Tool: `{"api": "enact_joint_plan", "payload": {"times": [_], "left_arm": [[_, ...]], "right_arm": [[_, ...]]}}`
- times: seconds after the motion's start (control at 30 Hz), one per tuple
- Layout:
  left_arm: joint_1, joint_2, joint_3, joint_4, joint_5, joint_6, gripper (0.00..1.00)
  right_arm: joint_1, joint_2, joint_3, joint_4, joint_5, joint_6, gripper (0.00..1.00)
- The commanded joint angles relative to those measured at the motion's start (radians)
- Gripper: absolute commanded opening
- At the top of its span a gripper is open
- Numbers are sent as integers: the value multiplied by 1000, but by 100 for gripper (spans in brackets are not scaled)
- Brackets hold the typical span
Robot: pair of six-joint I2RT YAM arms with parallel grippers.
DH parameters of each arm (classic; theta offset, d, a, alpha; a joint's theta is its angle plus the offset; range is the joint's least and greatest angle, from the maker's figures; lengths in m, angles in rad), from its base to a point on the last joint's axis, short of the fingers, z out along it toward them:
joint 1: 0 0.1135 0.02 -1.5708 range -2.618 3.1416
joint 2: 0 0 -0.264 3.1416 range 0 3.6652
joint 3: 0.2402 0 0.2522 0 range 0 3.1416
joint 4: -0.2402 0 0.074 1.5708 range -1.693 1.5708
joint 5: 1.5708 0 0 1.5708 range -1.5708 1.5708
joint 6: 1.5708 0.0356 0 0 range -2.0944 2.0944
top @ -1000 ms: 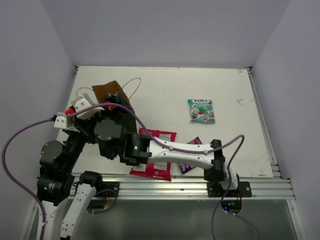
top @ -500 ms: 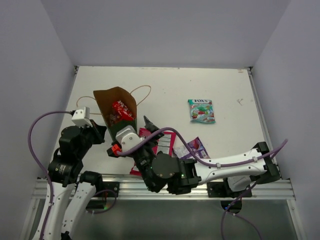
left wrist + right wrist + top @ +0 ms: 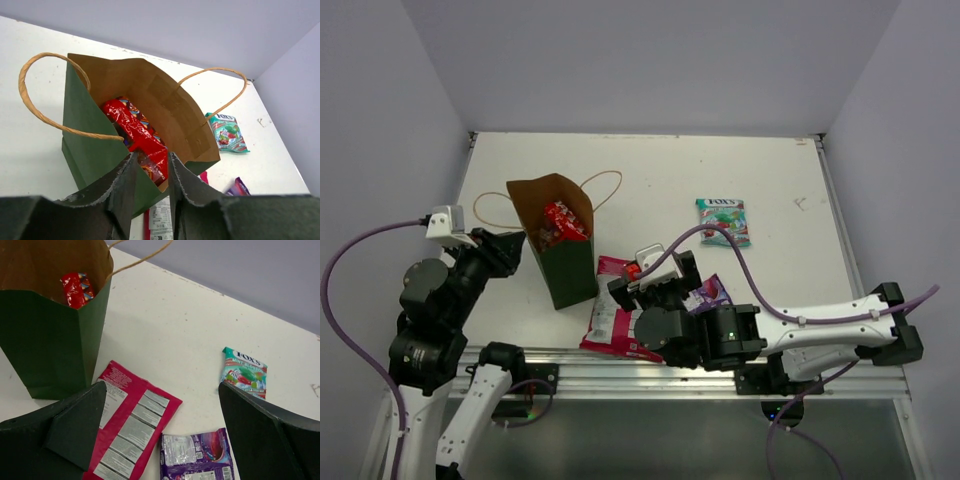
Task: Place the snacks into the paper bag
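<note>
The left gripper's fingers are empty and the bag's near rim [image 3: 534, 237] [image 3: 142, 168] stands just beyond them. The gripper next needs to open wider, move down and shift toward the bag, onto that rim.
The dark green paper bag [image 3: 572, 277] stands upright at the table's left with its brown inside showing. The large red candy packet [image 3: 560, 222] sits inside it, leaning on the wall [image 3: 135, 129]. My left gripper [image 3: 510, 249] hovers just left of the bag's rim, its jaws [image 3: 152, 167] open a little with nothing between them. A red-and-white packet [image 3: 613, 322] lies flat in front of the bag, beside a small purple one [image 3: 711, 292]. My right gripper [image 3: 652, 282] hangs wide open above these two [image 3: 161, 385]. The teal packet [image 3: 722, 221] lies farther back.
The bag's tan loop handles [image 3: 603, 190] stick out left and right of its mouth. The right arm's cable [image 3: 760, 300] arcs over the table near the purple packet. Walls close in the table on three sides.
The left gripper stayed near the bag's mouth, and its jaws have parted. The right arm swung right, away from the bag, to above the packets.
</note>
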Motion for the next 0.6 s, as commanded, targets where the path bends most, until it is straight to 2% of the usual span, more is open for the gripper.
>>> {"api": "enact_joint_plan", "payload": {"times": [0.0,0.17,0.27,0.5,0.57], "left_arm": [[3,38,-23,48,31,-54,37],[3,67,-57,44,15,-76,47],[3,73,-71,56,20,-79,50],[3,99,-101,60,22,-91,50],[3,106,-107,56,15,-91,44]], "right_arm": [[-29,-4,-37,-133,-9,201,99],[-92,-47,-133,-147,-67,282,99],[-126,-75,-188,-166,-93,330,99],[-228,-138,-329,-174,-196,433,99],[-258,-143,-388,-131,-225,439,99]]}}
